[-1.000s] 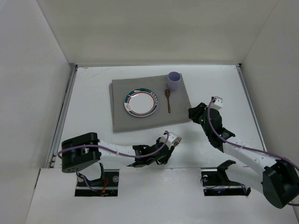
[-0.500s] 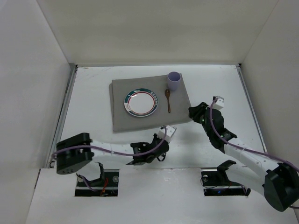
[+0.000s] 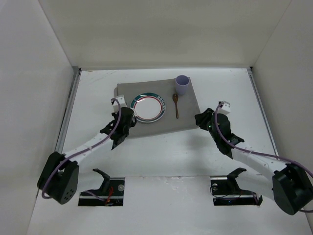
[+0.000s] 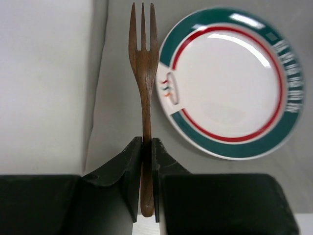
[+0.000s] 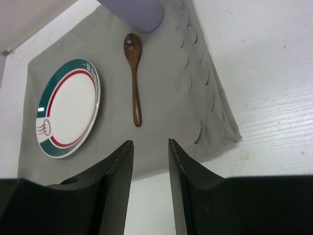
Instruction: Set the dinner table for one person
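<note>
My left gripper moves down next onto the grey part of the mat (image 3: 146,128) beside the plate and releases the fork's handle, since that mat part lies below its fingers.
My left gripper (image 3: 126,116) (image 4: 146,139) is shut on the handle of a brown wooden fork (image 4: 143,63). The tines point away from me over the grey mat (image 3: 146,128) (image 4: 117,98), just left of the green and red rimmed plate (image 3: 146,107) (image 4: 230,83). Whether the fork touches the mat I cannot tell. A wooden spoon (image 3: 176,105) (image 5: 134,83) lies right of the plate (image 5: 68,107), below the lilac cup (image 3: 182,85) (image 5: 132,10). My right gripper (image 3: 198,119) (image 5: 150,142) stands open and empty at the mat's near right corner. The mat lies on the white dinner table (image 3: 161,152).
White walls close in the table on three sides, with a metal rail (image 3: 68,112) along the left edge. The mat's scalloped right edge (image 5: 205,98) is folded up slightly. Both arm bases and black mounts (image 3: 230,188) sit at the near edge.
My left gripper has shut on the fork near the table's front middle and swung left and away to the mat beside the plate. The right arm has barely moved.
</note>
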Tool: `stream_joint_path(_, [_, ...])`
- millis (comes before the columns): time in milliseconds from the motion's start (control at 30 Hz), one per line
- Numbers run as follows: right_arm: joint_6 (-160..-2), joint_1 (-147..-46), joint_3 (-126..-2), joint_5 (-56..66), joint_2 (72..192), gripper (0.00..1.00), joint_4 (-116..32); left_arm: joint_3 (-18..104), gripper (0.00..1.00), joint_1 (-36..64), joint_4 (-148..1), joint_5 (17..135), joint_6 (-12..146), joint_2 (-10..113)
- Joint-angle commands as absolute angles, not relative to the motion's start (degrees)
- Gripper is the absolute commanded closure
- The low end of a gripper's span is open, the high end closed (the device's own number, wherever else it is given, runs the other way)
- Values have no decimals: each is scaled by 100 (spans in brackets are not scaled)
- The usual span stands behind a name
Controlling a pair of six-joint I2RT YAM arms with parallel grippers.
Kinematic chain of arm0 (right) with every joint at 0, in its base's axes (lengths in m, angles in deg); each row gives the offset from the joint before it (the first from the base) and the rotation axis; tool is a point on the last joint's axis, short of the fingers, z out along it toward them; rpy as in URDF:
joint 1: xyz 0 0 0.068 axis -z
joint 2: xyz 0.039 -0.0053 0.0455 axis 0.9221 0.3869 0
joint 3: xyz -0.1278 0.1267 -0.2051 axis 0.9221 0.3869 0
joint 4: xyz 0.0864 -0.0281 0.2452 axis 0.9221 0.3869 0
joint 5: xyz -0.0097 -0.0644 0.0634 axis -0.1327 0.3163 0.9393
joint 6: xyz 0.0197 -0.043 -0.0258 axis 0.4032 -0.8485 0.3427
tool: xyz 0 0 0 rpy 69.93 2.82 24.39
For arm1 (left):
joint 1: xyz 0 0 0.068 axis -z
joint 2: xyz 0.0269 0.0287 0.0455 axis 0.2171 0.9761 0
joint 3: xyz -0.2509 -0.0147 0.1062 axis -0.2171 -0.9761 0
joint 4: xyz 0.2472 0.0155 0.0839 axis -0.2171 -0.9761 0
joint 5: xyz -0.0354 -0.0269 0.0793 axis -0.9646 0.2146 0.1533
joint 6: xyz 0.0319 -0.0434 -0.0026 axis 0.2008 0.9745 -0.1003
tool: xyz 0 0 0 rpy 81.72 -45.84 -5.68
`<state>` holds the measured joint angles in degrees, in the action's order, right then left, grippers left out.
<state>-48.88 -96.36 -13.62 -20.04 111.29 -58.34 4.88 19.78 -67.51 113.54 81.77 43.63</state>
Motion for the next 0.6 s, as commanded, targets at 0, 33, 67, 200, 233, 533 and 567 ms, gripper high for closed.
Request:
stream_joint_path(0, [-4888,-9795,-1479,-1928,11232,60,-6226,682,93,1678,-6814,10703,8120,4833])
stream_joint_path(33, [-4906,-9804,-1480,-1954,11232,60,-6234,761,93,1599,-6779,10694,8068,5000])
stream_joint_path(67, [-4897,-9804,-1471,-1955,11223,60,-6234,823,93,1554,-6770,10694,8015,5115])
stream_joint_path(200, [-4905,-9804,-1462,-1928,11197,60,-6234,1069,94,1379,-6700,10703,7795,5528])
stream_joint_path(233, [-4914,-9813,-1462,-1954,11188,60,-6234,1122,94,1343,-6708,10685,7769,5634])
stream_joint_path(533, [-4897,-9831,-1462,-1885,11197,60,-6234,1465,94,1062,-6919,10615,7488,6144])
stream_joint_path(567, [-4880,-9831,-1462,-1867,11205,60,-6234,1509,94,1044,-6919,10623,7426,6214])
